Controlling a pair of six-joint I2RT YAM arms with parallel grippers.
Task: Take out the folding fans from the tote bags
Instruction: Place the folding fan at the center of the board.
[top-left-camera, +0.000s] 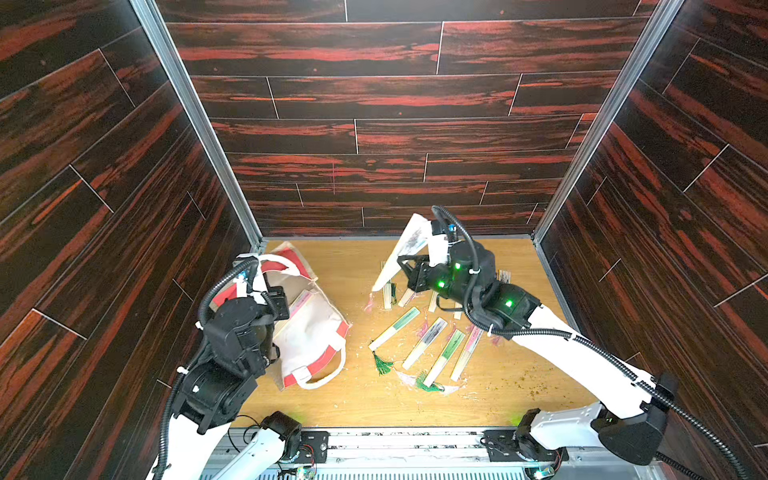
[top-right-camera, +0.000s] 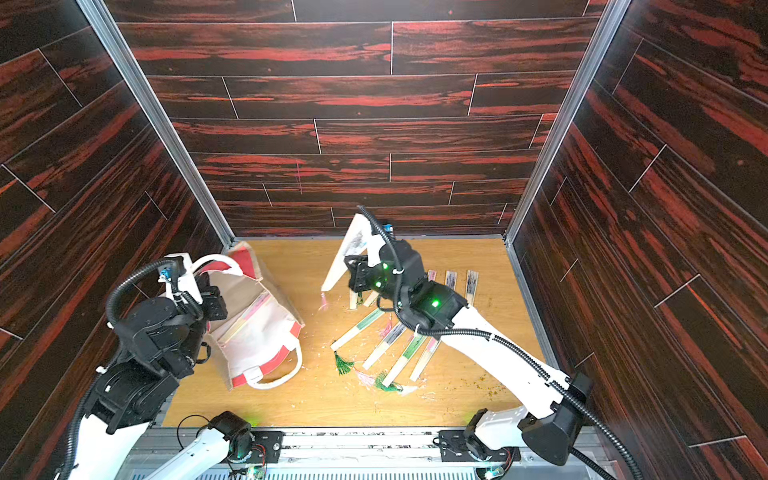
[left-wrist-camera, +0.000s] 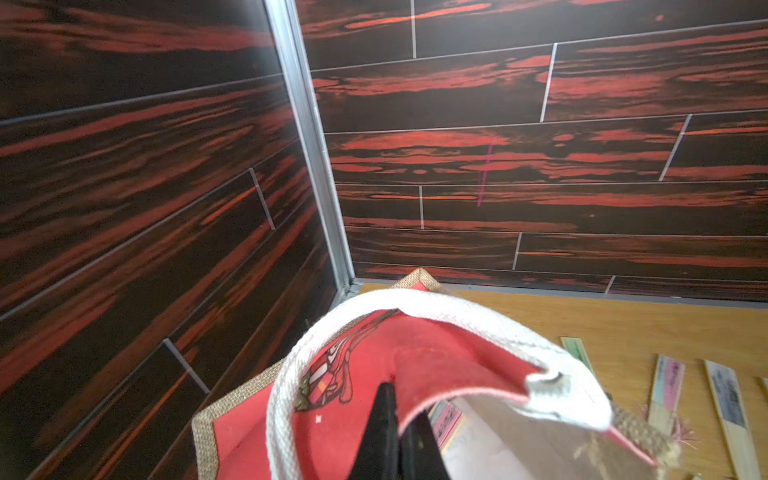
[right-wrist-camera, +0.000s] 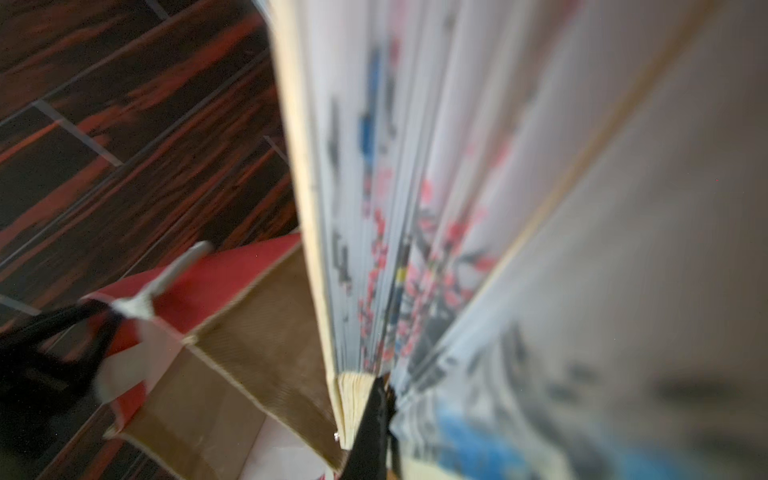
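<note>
I should lower my right gripper toward the tote bag (top-left-camera: 309, 338) and release the white folding fan, as bare tabletop lies below the gripper on the bag's side.
The tote bag (top-left-camera: 309, 338) (top-right-camera: 266, 336), tan burlap with red side panels and white rope handles, lies tipped on the table's left half, mouth open. My left gripper (top-left-camera: 254, 276) (left-wrist-camera: 395, 401) is shut on its red rim (left-wrist-camera: 415, 365). A pink-striped folding fan (top-left-camera: 297, 305) (left-wrist-camera: 446, 417) lies inside the bag. My right gripper (top-left-camera: 434, 254) (right-wrist-camera: 380, 384) is shut on a partly spread white folding fan (top-left-camera: 399, 257) (right-wrist-camera: 395, 208), held above the table. Several closed fans (top-left-camera: 426, 343) (top-right-camera: 388, 340) lie in a row under the right arm.
More closed fans (top-right-camera: 471, 282) lie behind the right arm near the back right. Green tassels (top-left-camera: 382, 363) and pale scraps lie in front of the row. Dark panel walls close in the left, back and right sides. The arm bases stand at the front edge.
</note>
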